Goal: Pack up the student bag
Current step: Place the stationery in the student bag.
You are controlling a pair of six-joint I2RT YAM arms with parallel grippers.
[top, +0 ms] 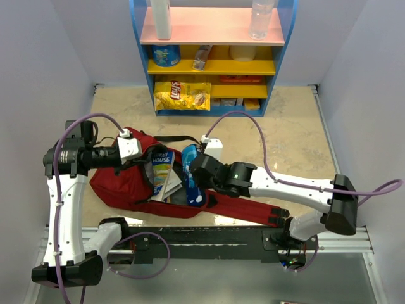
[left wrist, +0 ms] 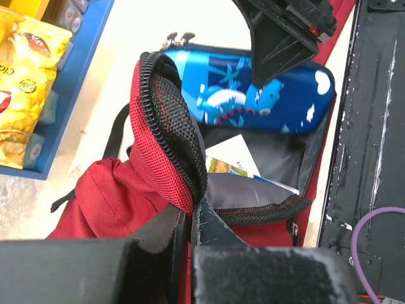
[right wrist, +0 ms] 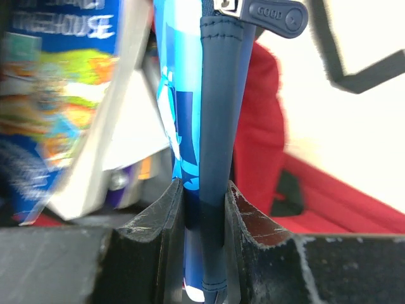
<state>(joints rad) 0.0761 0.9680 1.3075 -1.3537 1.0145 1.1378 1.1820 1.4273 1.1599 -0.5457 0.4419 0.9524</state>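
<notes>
Next, my right gripper brings the blue patterned pencil case back down toward the books, then into the bag beside them, where bare grey lining (top: 180,195) (right wrist: 156,181) shows.
The dark-red student bag (top: 120,183) lies open on the table's left half, with books (top: 163,171) inside it. My left gripper (top: 144,154) is shut on the bag's zippered rim (left wrist: 166,120) and holds the opening up. My right gripper (top: 192,174) is shut on the blue patterned pencil case (top: 190,170), held on edge at the bag's mouth beside the books. The case (right wrist: 202,126) stands between my right fingers (right wrist: 253,218) in the right wrist view. It also shows in the left wrist view (left wrist: 253,95), above the grey lining (left wrist: 253,190).
A blue shelf unit (top: 212,57) stands at the back with a chips bag (top: 182,95), bottles and boxes. The bag's red strap (top: 247,212) runs right under my right arm. A black rail (top: 209,237) lies along the near edge.
</notes>
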